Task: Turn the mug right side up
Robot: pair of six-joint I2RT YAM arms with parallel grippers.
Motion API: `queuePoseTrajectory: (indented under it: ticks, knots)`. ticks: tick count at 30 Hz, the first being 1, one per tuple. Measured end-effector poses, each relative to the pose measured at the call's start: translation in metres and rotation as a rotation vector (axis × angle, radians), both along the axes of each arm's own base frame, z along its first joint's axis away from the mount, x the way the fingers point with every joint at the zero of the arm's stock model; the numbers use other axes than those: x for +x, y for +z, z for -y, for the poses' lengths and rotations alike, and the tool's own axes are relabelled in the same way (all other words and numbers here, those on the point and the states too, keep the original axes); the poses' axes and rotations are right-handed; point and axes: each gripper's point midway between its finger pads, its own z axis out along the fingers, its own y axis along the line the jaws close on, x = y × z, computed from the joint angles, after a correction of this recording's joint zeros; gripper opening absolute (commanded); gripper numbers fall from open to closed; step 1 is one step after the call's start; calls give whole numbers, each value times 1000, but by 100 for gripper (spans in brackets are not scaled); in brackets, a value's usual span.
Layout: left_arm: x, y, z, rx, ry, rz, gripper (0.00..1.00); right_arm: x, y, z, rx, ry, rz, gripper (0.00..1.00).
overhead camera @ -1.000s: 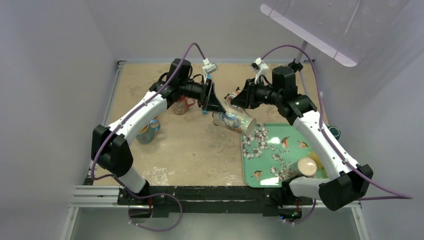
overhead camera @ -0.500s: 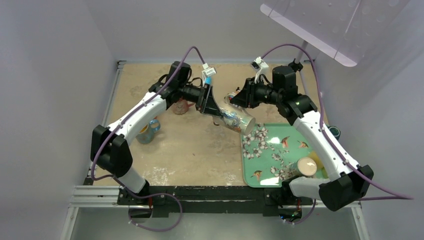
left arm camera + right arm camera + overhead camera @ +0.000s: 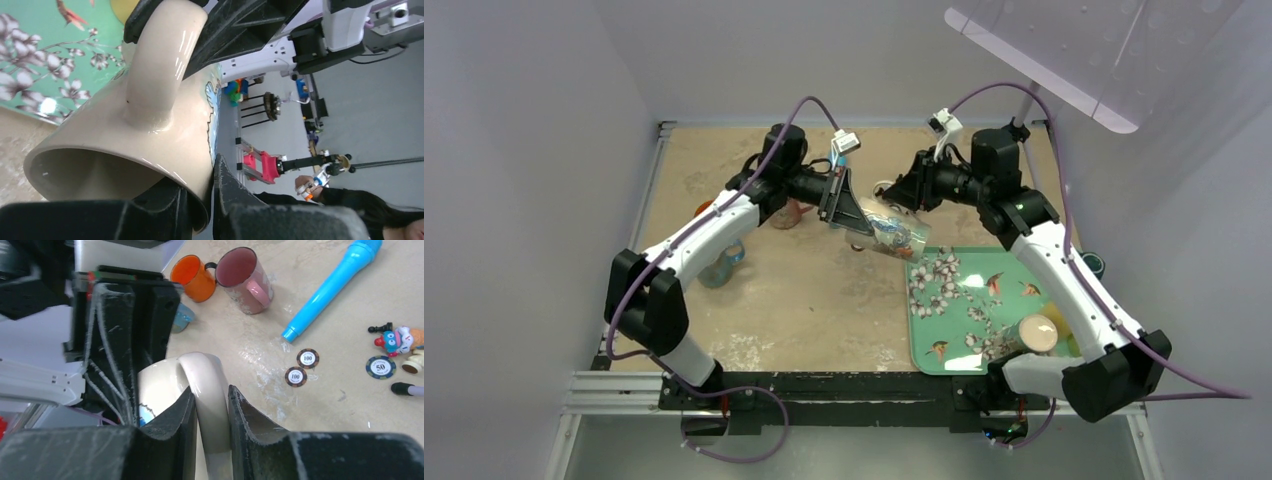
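Note:
My left gripper has the beige mug hanging sideways. Next it should lower to the left in the top view and turn fingers-down over bare tabletop by the blue mug to release.
A beige mug [image 3: 896,237] with a blue picture on its side hangs tilted on its side above the table, between both grippers, by the tray's far left corner. In the left wrist view the mug [image 3: 150,135] fills much of the frame's left half, its mouth facing the camera. My left gripper [image 3: 212,175] is shut on the rim wall, one finger inside and one outside. In the top view the left gripper [image 3: 856,220] meets the mug from the left. My right gripper [image 3: 211,400] is shut on the mug's handle [image 3: 207,377], and in the top view the right gripper [image 3: 896,196] comes in from the right.
A green flowered tray [image 3: 984,295] lies at the right with a cream cup [image 3: 1036,333] on it. An orange mug [image 3: 196,277], a pink mug [image 3: 248,280], a blue toy microphone [image 3: 335,285], poker chips [image 3: 300,367] and small toys [image 3: 397,340] sit on the sandy table. A blue mug [image 3: 719,265] stands left.
My left gripper has closed from open onto the mug's rim. The mug has shifted slightly up and to the left; the right gripper keeps hold of the handle.

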Motion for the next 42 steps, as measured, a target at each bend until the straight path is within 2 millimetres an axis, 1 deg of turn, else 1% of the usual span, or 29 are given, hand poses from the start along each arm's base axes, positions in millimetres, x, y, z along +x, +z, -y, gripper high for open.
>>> queuePoseTrajectory:
  ticks: [1, 2, 3, 5, 7, 8, 10, 12, 13, 14, 17, 19, 20, 22, 23, 26, 28, 30, 32, 34, 36, 39, 42]
  knots:
    - [1, 0, -1, 22, 12, 6, 0, 2, -2, 0, -8, -11, -4, 53]
    - [3, -1, -3, 52, 28, 22, 0, 4, -5, 0, -17, -20, -8, 87]
    - [5, -3, -5, 90, 49, 59, 0, 5, -7, 0, -21, -34, -18, 93]
    - [20, -14, -10, 210, 130, 223, 0, 12, -15, 5, -45, -98, -55, 94]
    - [32, -29, -25, 340, 171, 366, 0, 18, -25, 15, -79, -170, -90, 95]
    - [37, -40, -37, 423, 183, 432, 0, 20, -30, 20, -95, -206, -105, 95]
    - [40, -66, -68, 600, 172, 530, 0, 25, -35, 30, -122, -277, -119, 94]
    - [35, -96, -102, 764, 133, 585, 0, 29, -39, 41, -145, -346, -126, 94]
    - [32, -109, -115, 828, 110, 599, 0, 30, -40, 47, -157, -385, -131, 95]
    - [25, -128, -135, 917, 68, 613, 0, 31, -41, 54, -165, -430, -133, 95]
    - [9, -167, -173, 1085, -42, 611, 0, 29, -38, 78, -174, -573, -128, 95]
    - [2, -186, -190, 1159, -97, 618, 0, 25, -35, 97, -183, -673, -125, 95]
    - [3, -189, -195, 1176, -111, 633, 0, 24, -34, 107, -189, -728, -125, 95]
    - [9, -189, -195, 1174, -97, 675, 0, 20, -36, 127, -213, -840, -135, 98]
    - [11, -190, -195, 1175, -92, 684, 0, 19, -38, 133, -225, -876, -144, 99]
    - [20, -191, -196, 1183, -68, 709, 0, 12, -54, 159, -285, -1018, -201, 99]
    - [24, -191, -198, 1191, -63, 726, 20, 6, -65, 175, -319, -1108, -242, 99]
    - [28, -191, -199, 1196, -61, 744, 37, -3, -75, 197, -344, -1207, -279, 99]
    - [32, -191, -200, 1198, -67, 771, 50, -11, -83, 220, -351, -1300, -307, 99]
    - [36, -187, -198, 1185, -62, 803, 56, -21, -92, 248, -336, -1400, -337, 99]
    - [35, -181, -198, 1169, -57, 820, 59, -37, -98, 280, -322, -1522, -362, 99]
    - [30, -167, -196, 1137, -54, 834, 60, -55, -98, 307, -292, -1645, -370, 99]
    - [28, -147, -191, 1101, -41, 842, 61, -66, -98, 320, -258, -1704, -372, 98]
